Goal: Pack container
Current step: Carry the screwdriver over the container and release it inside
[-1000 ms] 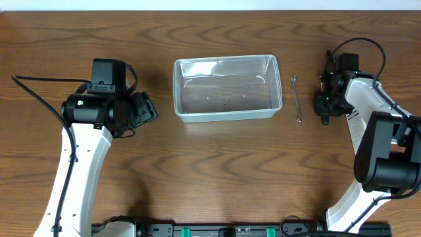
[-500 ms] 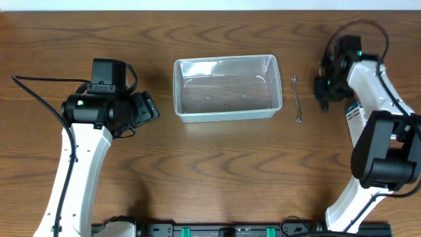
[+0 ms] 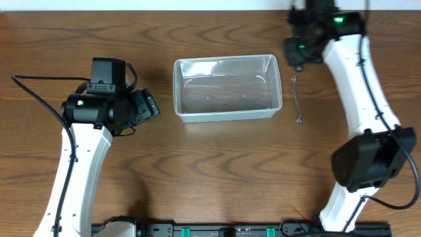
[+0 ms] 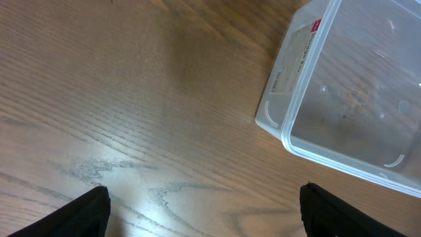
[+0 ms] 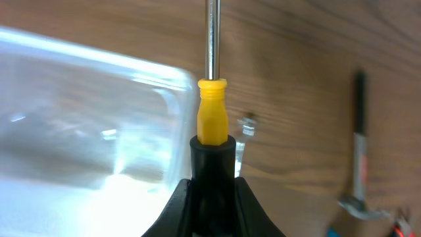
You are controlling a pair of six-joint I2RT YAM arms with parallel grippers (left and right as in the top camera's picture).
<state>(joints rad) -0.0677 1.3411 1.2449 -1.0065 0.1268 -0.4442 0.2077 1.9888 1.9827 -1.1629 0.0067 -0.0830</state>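
I should move my right gripper left in the overhead view and down to release the screwdriver [image 5: 212, 118], as the container's empty bottom is below it on that side.
The clear plastic container [image 3: 227, 116] stands empty at mid-table; it also shows in the left wrist view [image 4: 342, 99] and the right wrist view [image 5: 85, 112]. My right gripper [image 3: 294, 52] hovers by the container's far right corner. In the right wrist view it [image 5: 212, 197] is shut on a screwdriver [image 5: 212, 118] with a black and yellow handle, the steel shaft pointing away. A slim metal wrench [image 3: 297, 99] lies on the table right of the container and shows in the right wrist view [image 5: 359, 164]. My left gripper [image 3: 141, 108] is open and empty left of the container, its fingers [image 4: 204, 210] above bare wood.
The wooden table [image 3: 217, 171] spreads around the container. The left arm's black cable [image 3: 39, 99] trails toward the far left.
My right arm has swung from right of the wrench up and leftward to the container's far right corner, carrying the screwdriver. The left arm has not moved.
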